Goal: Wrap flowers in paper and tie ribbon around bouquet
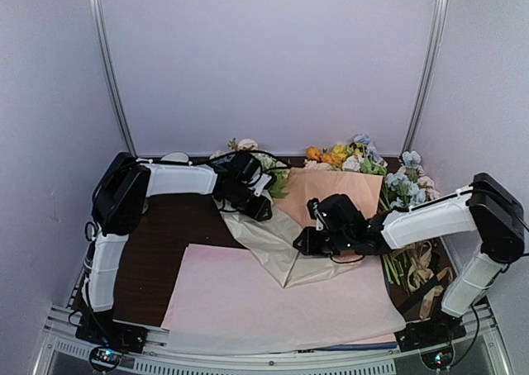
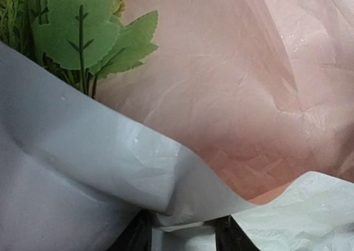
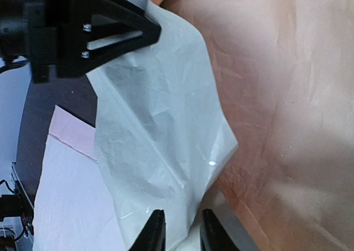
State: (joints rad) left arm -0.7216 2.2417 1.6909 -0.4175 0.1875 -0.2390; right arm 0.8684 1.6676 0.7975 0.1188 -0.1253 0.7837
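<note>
I need to move my right gripper off the paper's cream flap and outward to the right onto the paper's right edge (image 1: 376, 196), because the paper's side by the stems is still open.
The paper (image 1: 335, 192) lies at the table's middle back, peach side up, with its cream underside folded over (image 1: 273, 241). The flowers (image 1: 248, 147), with white and pink heads, lie at its far left corner, and their green leaves (image 2: 77, 35) show over the raised fold. My left gripper (image 1: 252, 203) (image 2: 182, 226) stands part open around a bunched fold of the paper (image 2: 110, 168) just below the leaves. My right gripper (image 1: 307, 241) (image 3: 180, 220) stands slightly open at the cream flap's edge (image 3: 160, 140), the sheet lying loosely between its tips. A tan ribbon (image 1: 423, 269) lies at the right.
Pale pink sheets (image 1: 273, 305) cover the near part of the dark table (image 1: 165, 226). A bunch with orange and yellow blooms (image 1: 335, 154) and blue and pink flowers (image 1: 407, 185) lie at the back right, stems running beside the right arm. White walls close in.
</note>
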